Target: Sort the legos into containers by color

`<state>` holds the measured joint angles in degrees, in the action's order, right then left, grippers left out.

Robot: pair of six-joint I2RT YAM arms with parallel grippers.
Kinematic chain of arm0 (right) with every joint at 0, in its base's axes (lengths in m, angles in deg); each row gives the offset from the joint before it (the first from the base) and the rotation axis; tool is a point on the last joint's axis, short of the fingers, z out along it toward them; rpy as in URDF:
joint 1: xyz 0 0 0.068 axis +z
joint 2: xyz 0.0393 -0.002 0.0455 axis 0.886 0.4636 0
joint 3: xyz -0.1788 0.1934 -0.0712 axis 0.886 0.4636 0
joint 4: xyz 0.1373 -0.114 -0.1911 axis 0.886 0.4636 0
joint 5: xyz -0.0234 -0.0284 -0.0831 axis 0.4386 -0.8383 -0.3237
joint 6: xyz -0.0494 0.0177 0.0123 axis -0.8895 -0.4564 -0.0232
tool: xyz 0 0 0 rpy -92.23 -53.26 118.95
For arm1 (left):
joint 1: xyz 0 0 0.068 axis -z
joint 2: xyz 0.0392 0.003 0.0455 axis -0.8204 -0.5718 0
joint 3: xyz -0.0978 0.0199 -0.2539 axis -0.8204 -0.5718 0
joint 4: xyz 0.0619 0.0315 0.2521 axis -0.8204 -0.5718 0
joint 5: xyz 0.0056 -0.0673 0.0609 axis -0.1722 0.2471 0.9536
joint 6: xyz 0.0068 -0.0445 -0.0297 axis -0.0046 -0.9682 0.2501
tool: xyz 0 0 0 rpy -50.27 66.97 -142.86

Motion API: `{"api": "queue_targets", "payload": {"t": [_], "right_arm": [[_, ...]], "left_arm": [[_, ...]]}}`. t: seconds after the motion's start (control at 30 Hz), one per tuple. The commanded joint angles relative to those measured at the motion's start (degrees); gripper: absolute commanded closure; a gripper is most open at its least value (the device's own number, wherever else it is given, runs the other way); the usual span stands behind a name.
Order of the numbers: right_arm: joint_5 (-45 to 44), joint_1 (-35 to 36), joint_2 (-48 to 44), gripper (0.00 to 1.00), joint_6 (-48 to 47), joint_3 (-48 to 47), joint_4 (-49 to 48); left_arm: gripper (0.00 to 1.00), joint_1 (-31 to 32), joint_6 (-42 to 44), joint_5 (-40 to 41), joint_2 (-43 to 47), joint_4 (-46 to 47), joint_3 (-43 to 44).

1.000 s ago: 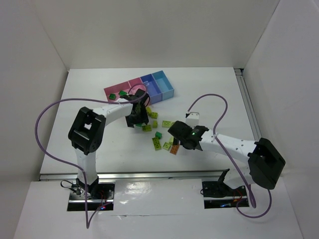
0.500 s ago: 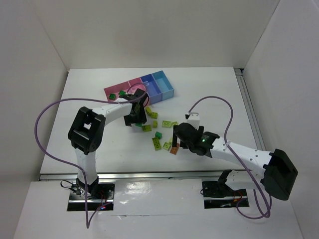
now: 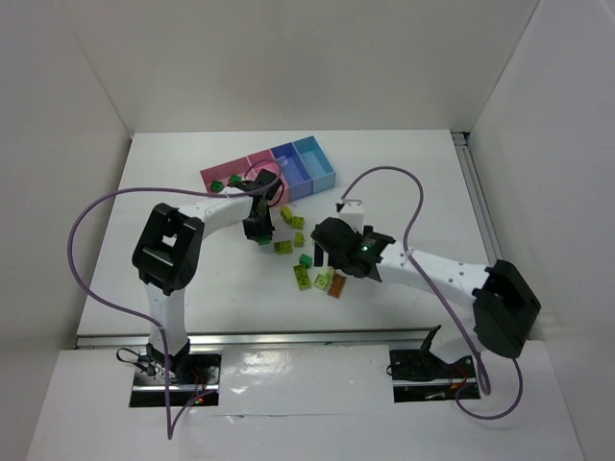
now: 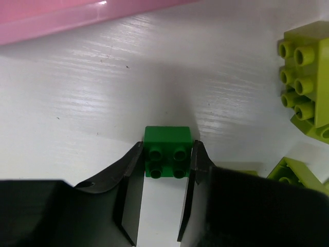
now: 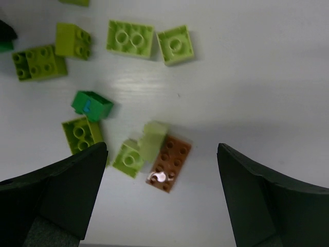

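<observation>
I will lift my left gripper outward over the pink bin with green legos, because that bin is outward of the gripper and to its left in the top view.
In the left wrist view a dark green lego (image 4: 167,153) sits on the white table, and my left gripper (image 4: 167,154) is shut on it, both fingers touching its sides. From above, that gripper (image 3: 261,234) is just in front of the containers (image 3: 272,173), a row of two pink, one blue and one light blue bin. Two dark green legos (image 3: 227,181) lie in the left pink bin. My right gripper (image 5: 160,149) is open and hovers over the orange-brown lego (image 5: 168,160) and a yellow-green lego (image 5: 128,157). It is also seen from above (image 3: 327,261).
Loose yellow-green legos (image 3: 291,218) and one dark green lego (image 3: 305,260) are scattered between the two grippers. More yellow-green legos (image 4: 303,87) lie right of the left fingers. A pink bin wall (image 4: 77,15) lies just beyond the held lego. A purple cable (image 3: 86,226) loops left.
The left jaws have closed from open onto the dark green lego. The right arm has swung up and left over the pile, its gripper staying open.
</observation>
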<state>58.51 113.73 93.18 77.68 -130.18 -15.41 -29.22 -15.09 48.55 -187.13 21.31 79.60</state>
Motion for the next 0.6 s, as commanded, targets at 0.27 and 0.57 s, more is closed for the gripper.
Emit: {"api": "queue_targets", "payload": {"t": [0.27, 0.57], "right_arm": [[9.15, -12.41, 16.41, 0.06, -16.38, -10.51, -5.84], [11.63, -14.17, 25.99, 0.13, -20.0, -14.04, -8.31]], "left_arm": [[0.85, -0.95, 3.97, -0.35, 2.18, -6.96, 7.19], [0.85, -5.25, 5.74, 1.41, 5.87, -13.55, 16.07]]}}
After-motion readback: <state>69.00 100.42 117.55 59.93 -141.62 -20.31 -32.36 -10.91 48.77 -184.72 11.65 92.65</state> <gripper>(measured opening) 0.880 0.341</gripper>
